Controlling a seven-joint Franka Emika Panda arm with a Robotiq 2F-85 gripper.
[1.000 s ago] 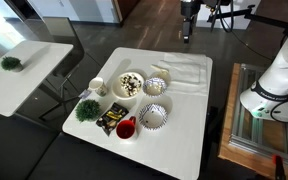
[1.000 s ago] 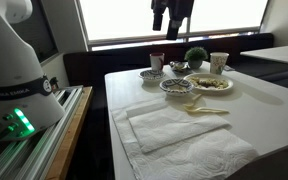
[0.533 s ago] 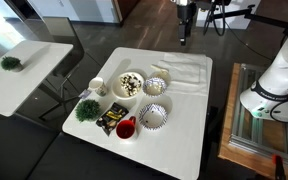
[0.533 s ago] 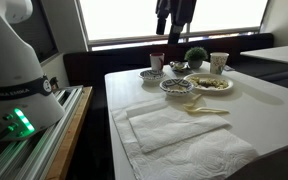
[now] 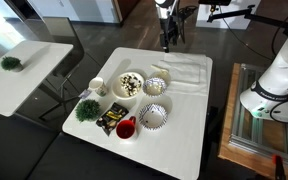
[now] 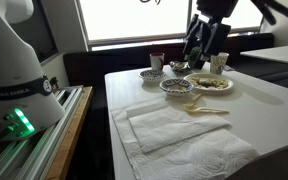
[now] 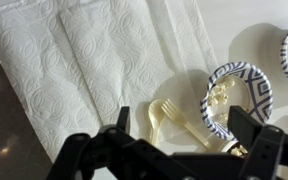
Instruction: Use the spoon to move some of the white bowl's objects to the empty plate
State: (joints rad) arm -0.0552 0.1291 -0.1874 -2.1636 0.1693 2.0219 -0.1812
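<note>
My open gripper lowers over the spoon's handle well below it next, with fingers astride. It keeps off the fork [image 7: 172, 112] lying close beside.
The white bowl [image 5: 130, 85] holds mixed dark brown and pale bits; it also shows in an exterior view [image 6: 213, 83] and is partly in the wrist view. A pale cream spoon [image 7: 155, 120] lies on the table beside a matching fork [image 7: 172, 112], next to a blue-striped bowl [image 7: 234, 100] with pale bits in it. The utensils also show in an exterior view [image 6: 199, 105]. My gripper [image 7: 184, 135] is open and empty, hovering above the spoon and fork. It shows in both exterior views [image 5: 167, 30] [image 6: 202, 40], well above the table.
Paper towels [image 7: 84, 60] cover the table beside the utensils. A second striped bowl [image 5: 152, 117], a red cup [image 5: 126, 128], a white cup [image 5: 97, 86], a small green plant [image 5: 87, 109] and a dark packet [image 5: 109, 120] stand around the white bowl.
My gripper has come down and moved sideways from the table's far edge toward the dishes. Nothing on the table has moved.
</note>
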